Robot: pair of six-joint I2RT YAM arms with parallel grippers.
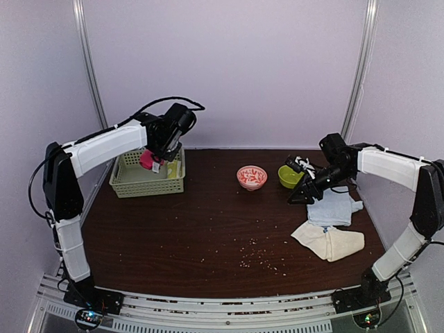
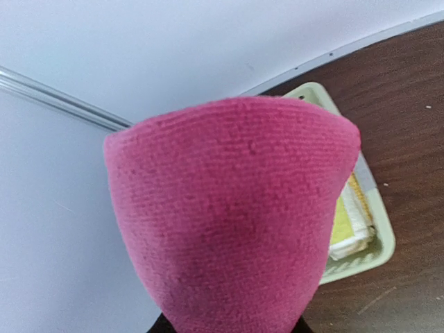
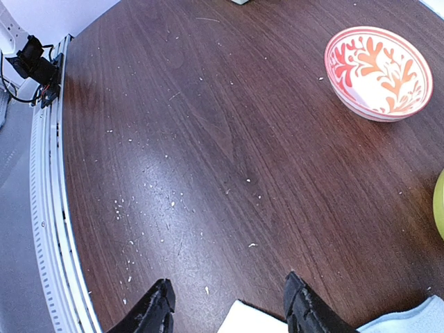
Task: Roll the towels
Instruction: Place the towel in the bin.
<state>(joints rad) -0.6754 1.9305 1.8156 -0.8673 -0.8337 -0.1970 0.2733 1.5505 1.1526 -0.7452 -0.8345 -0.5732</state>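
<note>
The pink towel goes down with my left gripper into the green basket (image 1: 125, 186) next, for release onto the basket's bare bottom (image 1: 159, 175) beside the yellow towel, an empty spot.
My left gripper (image 1: 157, 158) hangs over the green basket (image 1: 125, 186), shut on the bright pink towel (image 1: 147, 161). In the left wrist view the pink towel (image 2: 229, 222) bulges up and hides the fingers. A yellow towel (image 2: 345, 225) lies inside the basket (image 2: 380, 244). My right gripper (image 3: 231, 300) stands open above bare table, with nothing between its fingers. It sits just left of the light blue towel (image 1: 333, 208). A pale cloth corner (image 3: 253, 320) shows below the jaws. The cream towel (image 1: 331, 243) lies crumpled nearer the front.
A red-and-white patterned bowl (image 1: 251, 177) and a green bowl (image 1: 288, 176) stand at the back middle of the table. Crumbs (image 1: 255, 253) are scattered across the brown tabletop. The metal rail (image 3: 48, 208) runs along the near edge.
</note>
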